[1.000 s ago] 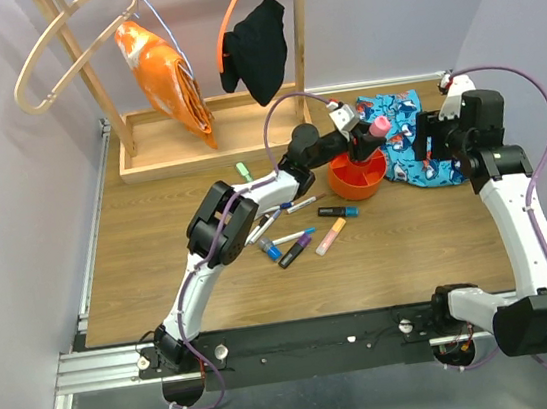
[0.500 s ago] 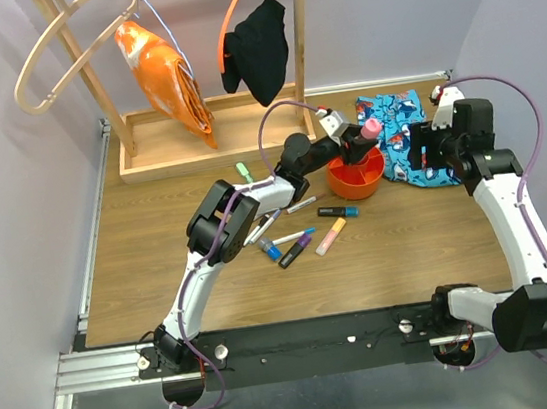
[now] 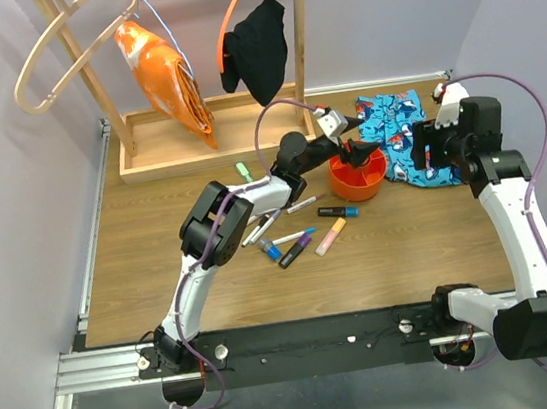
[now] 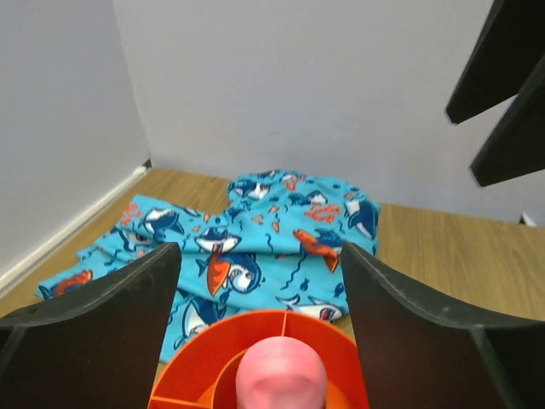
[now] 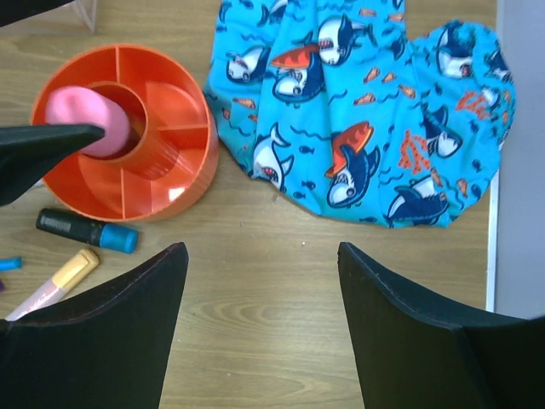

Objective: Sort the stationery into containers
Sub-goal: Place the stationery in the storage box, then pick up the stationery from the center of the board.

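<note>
Next, my left gripper moves back and down to the purple marker's black body, below it toward my base, as the tube stands in the tub.
The orange tub stands on the wooden table, right of centre. A pink tube stands upright in its round middle compartment. My left gripper hovers just over the tub, open, its fingers either side of the tube and apart from it. One left finger reaches over the tub's rim. My right gripper is open and empty above bare wood, right of the tub. Loose stationery lies left of the tub: a black marker with a blue cap, a pink-yellow highlighter, a purple marker and white pens.
A blue shark-print cloth lies behind and right of the tub. A wooden rack at the back carries an orange bag and a black garment. A small green item lies in front of the rack.
My left gripper has opened and let go of the pink tube, which now stands down in the tub's middle compartment. The right arm has barely shifted.
</note>
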Controlling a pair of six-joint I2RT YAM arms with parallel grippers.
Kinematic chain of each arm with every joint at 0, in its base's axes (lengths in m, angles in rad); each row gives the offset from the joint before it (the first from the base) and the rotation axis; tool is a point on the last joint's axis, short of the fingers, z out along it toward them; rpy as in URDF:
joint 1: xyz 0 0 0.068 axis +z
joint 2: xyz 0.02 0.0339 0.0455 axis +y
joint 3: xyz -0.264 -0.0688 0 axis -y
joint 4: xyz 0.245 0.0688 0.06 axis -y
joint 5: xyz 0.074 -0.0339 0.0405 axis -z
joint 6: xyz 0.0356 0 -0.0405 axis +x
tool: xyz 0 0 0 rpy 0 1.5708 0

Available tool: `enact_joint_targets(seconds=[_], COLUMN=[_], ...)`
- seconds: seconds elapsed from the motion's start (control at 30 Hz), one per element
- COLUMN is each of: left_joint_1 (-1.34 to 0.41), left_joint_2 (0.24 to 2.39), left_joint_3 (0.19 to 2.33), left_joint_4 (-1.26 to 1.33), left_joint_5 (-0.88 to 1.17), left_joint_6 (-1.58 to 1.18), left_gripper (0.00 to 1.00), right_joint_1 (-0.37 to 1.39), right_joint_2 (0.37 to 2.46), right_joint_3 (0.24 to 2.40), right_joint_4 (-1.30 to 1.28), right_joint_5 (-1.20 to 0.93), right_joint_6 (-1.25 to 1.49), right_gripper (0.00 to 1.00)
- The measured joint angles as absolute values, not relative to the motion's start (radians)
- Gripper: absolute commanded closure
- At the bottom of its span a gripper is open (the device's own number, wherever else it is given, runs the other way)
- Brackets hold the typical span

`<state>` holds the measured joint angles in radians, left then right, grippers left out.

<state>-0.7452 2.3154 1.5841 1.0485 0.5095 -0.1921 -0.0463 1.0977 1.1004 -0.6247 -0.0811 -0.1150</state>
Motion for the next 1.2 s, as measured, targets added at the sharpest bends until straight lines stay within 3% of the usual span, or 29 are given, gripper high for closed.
enact_joint_targets(seconds=[0.2, 0.33, 0.43, 0.57, 0.67, 0.7, 0.8, 1.07, 1.2], left_joint_1=[-0.731, -0.679, -0.592, -0.525, -0.535, -0.539, -0.560, -0.741, -0.764], left_joint_2=[2.093, 1.811, 1.594, 1.465, 1.467, 1.476, 1.530, 1.563, 1.615], left_joint_3=[1.457, 1.297, 1.269, 1.298, 1.283, 1.274, 1.241, 1.124, 1.125], left_joint_4=[0.960, 0.797, 0.500, 0.032, -0.273, -0.347, -0.560, -0.636, -0.614], left_joint_5=[0.517, 0.540, 0.567, 0.566, 0.565, 0.564, 0.541, 0.418, 0.369], left_joint_6=[-0.151, -0.103, -0.015, 0.220, 0.370, 0.395, 0.420, 0.284, 0.208], left_gripper=[0.14, 0.15, 0.27, 0.30, 0.27, 0.20, 0.20, 0.35, 0.38], right_joint_1=[-0.047, -0.048, -0.048, -0.048, -0.048, -0.048, -0.048, -0.048, -0.048], right_joint_2=[1.097, 1.083, 1.064, 1.044, 1.032, 1.028, 1.011, 0.966, 0.951], right_joint_3=[1.182, 1.179, 1.162, 1.138, 1.108, 1.098, 1.061, 1.007, 1.000], right_joint_4=[-0.648, -0.667, -0.676, -0.674, -0.675, -0.675, -0.674, -0.675, -0.675], right_joint_5=[-0.113, -0.161, -0.204, -0.229, -0.243, -0.246, -0.249, -0.253, -0.255], right_joint_6=[-0.123, -0.121, -0.120, -0.104, -0.087, -0.081, -0.060, -0.026, -0.020], right_gripper=[0.21, 0.21, 0.21, 0.21, 0.21, 0.21, 0.21, 0.21, 0.21])
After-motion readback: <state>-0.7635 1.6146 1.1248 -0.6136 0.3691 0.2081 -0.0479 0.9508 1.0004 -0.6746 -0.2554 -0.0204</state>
